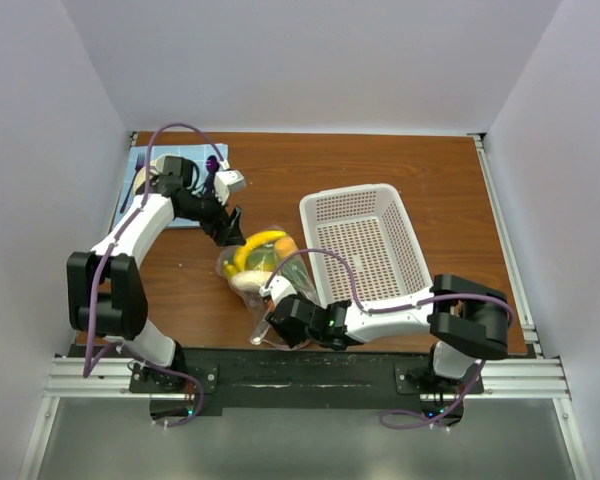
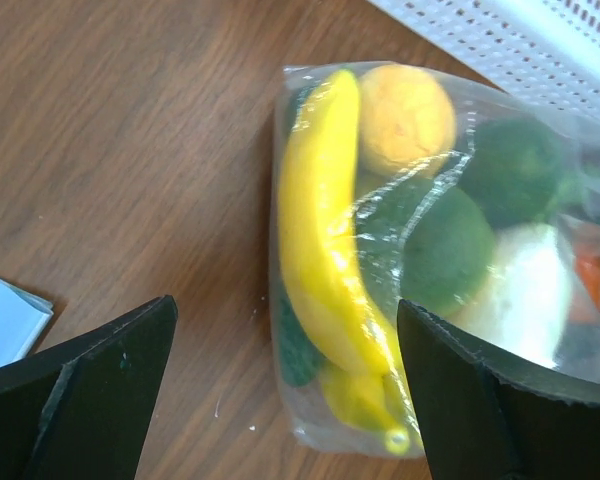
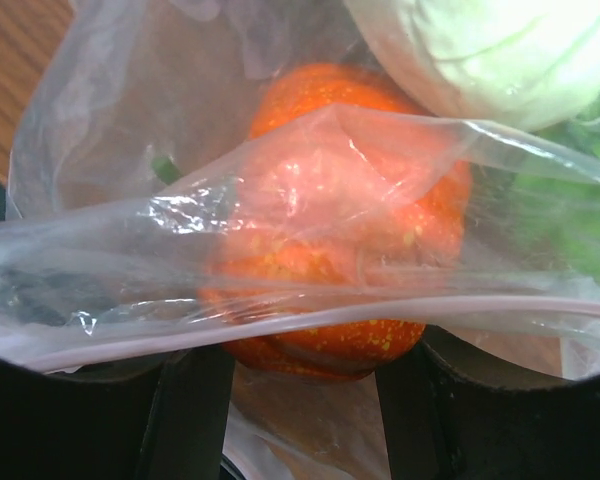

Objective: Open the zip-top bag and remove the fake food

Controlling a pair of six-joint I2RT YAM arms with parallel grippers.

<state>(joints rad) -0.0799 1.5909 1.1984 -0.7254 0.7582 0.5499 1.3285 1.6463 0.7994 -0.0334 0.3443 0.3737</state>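
The empty basket lies outward, to the right in the top view, so my right gripper will pull the piece of fake food out next, lift it over to that basket and let go.
The zip-top bag (image 1: 252, 262) lies on the table left of the basket, holding the fake food: a yellow banana (image 2: 320, 230), an orange (image 2: 405, 115), dark green pieces (image 2: 445, 250) and a white piece (image 2: 525, 290). My left gripper (image 1: 232, 228) is open, and its fingers (image 2: 110, 385) straddle the bag's sealed far end (image 2: 285, 400) without touching it. My right gripper (image 1: 273, 318) is at the bag's near mouth. The pink zip strip (image 3: 280, 328) runs across its fingers (image 3: 195, 410), which sit on either side of an orange-red speckled piece (image 3: 330, 345) and appear shut on it.
A white perforated basket (image 1: 350, 193) stands right of the bag, its corner showing in the left wrist view (image 2: 540, 40). A blue sheet (image 1: 140, 185) lies at the back left. The table's near edge and rail are just in front of my right gripper.
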